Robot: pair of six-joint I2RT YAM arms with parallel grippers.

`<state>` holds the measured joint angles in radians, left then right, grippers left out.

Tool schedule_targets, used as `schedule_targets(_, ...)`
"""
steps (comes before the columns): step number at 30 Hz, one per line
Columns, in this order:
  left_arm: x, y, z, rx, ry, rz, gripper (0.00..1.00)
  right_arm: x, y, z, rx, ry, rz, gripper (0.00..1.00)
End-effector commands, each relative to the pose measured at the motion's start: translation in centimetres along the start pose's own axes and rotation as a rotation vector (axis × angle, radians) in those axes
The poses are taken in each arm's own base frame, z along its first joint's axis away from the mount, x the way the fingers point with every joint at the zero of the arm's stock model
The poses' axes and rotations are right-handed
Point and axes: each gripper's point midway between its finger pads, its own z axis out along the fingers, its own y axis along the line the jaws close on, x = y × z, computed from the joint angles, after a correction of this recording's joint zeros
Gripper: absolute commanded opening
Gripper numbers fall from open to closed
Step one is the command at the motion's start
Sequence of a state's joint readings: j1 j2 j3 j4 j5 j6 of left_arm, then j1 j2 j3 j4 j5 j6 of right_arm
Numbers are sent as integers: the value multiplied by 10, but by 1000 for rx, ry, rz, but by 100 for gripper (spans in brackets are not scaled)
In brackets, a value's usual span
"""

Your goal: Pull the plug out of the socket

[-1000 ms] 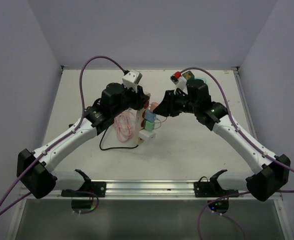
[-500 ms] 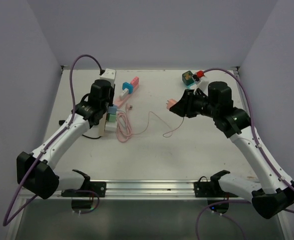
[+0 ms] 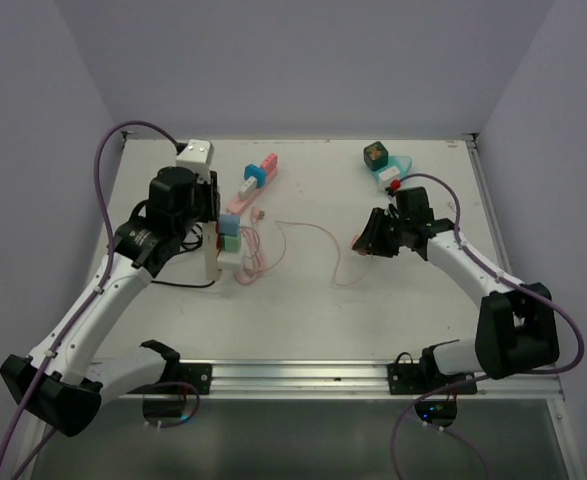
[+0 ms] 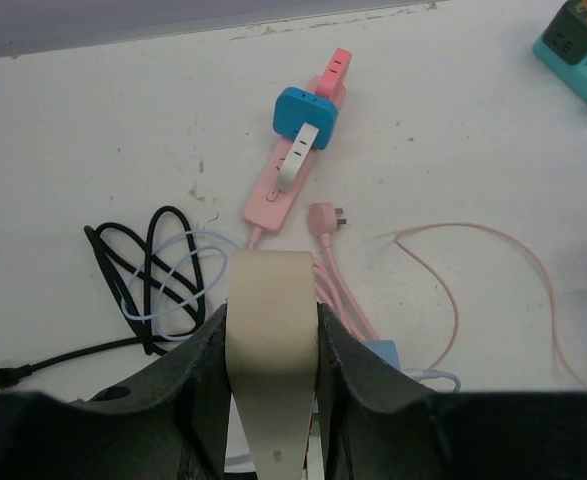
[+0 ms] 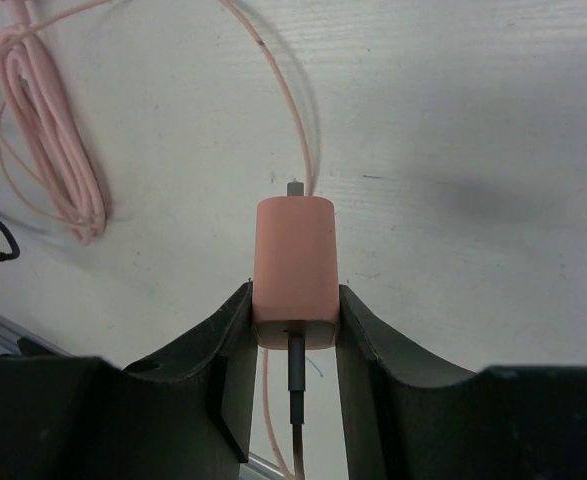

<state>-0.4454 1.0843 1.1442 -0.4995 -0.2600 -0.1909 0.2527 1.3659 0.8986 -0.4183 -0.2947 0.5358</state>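
Note:
The right gripper lowers the pink plug block the short way to the table next and then releases it.
My left gripper (image 4: 271,335) is shut on a cream socket strip (image 4: 269,300), held at the left of the table (image 3: 213,262). Green and blue plugs (image 3: 230,236) sit in the strip's side. My right gripper (image 5: 293,305) is shut on a pink plug block (image 5: 294,262), held low over the table, well right of the strip in the top view (image 3: 359,241). A thin pink cable (image 3: 308,232) runs from the plug block across the table to a pink coil (image 3: 249,255) beside the strip.
A pink power strip (image 4: 295,170) with a blue adapter and a white plug lies behind the cream strip. A loose pink plug (image 4: 323,215) and a black cable (image 4: 143,280) lie near it. A teal cube socket (image 3: 381,157) stands at the back right.
The pink plug block has come off the cream strip and the arms have moved apart. My right gripper has carried the plug block right and down towards the table. The left has carried the strip left.

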Motion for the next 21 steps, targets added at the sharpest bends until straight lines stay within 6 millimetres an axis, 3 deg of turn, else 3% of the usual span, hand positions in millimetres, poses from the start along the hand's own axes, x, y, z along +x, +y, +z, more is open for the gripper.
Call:
schedule_targets(1, -30, -19, -19, 110, -100, -86, 0, -20, 22, 14, -135, -66, 14, 13)
schedule_targets(7, -11, -28, -14, 155, -59, -107, 0, -8, -9, 39, -56, -21, 90, 30)
schedule_targets(12, -6, -33, -10, 179, -45, -107, 0, 7, -34, 48, -7, 13, 149, 54)
schedule_targets(17, -6, -38, -6, 198, -39, -101, 0, 8, -46, 36, 67, -7, 158, 75)
schedule_targets(21, -5, -41, -5, 216, -30, -92, 0, -11, -44, 7, 124, -100, 126, 86)
